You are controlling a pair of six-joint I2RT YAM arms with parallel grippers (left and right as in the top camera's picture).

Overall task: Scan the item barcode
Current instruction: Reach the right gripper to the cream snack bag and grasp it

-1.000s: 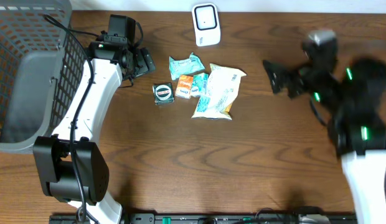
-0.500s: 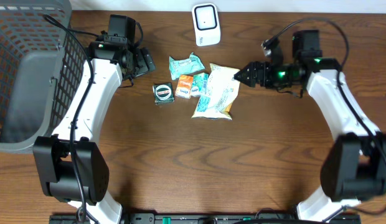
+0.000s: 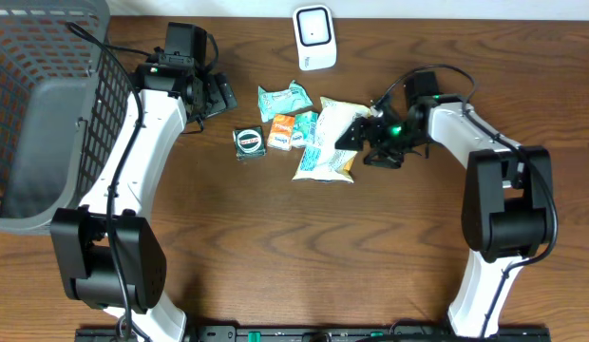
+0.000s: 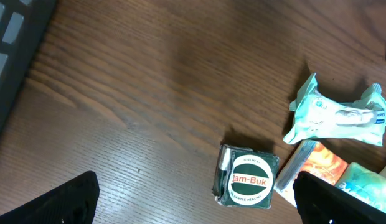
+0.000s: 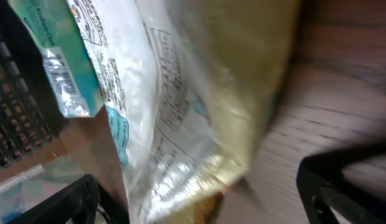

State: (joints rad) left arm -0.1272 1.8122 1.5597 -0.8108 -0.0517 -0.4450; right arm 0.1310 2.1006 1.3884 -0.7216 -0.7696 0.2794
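The bag's right edge [image 3: 348, 158] [image 5: 204, 186] lies just to the left of my right gripper in the overhead view, so I will slide that gripper there next with open fingers around the edge.
Several small items lie in a cluster mid-table: a large white and yellow snack bag [image 3: 331, 142], a teal packet [image 3: 287, 98], an orange box [image 3: 282, 131] and a green Zam-Buk box [image 3: 248, 141]. My right gripper [image 3: 356, 141] stands open at the bag's right edge. In the right wrist view the bag [image 5: 199, 106] lies blurred between the spread fingers of that gripper [image 5: 211, 199]. My left gripper [image 3: 221, 96] hangs open above the wood, up and left of the cluster. Its wrist view shows the Zam-Buk box [image 4: 246, 180] between its spread fingers, the gripper [image 4: 196, 202] holding nothing.
A white barcode scanner [image 3: 313, 38] stands at the table's far edge, beyond the items. A grey mesh basket [image 3: 38, 104] fills the left side. The left wrist view also takes in the teal packet [image 4: 339, 118] and orange box [image 4: 320, 168].
My right arm has swung in from the far right, and its open gripper now sits at the snack bag's edge. The left arm has not moved.
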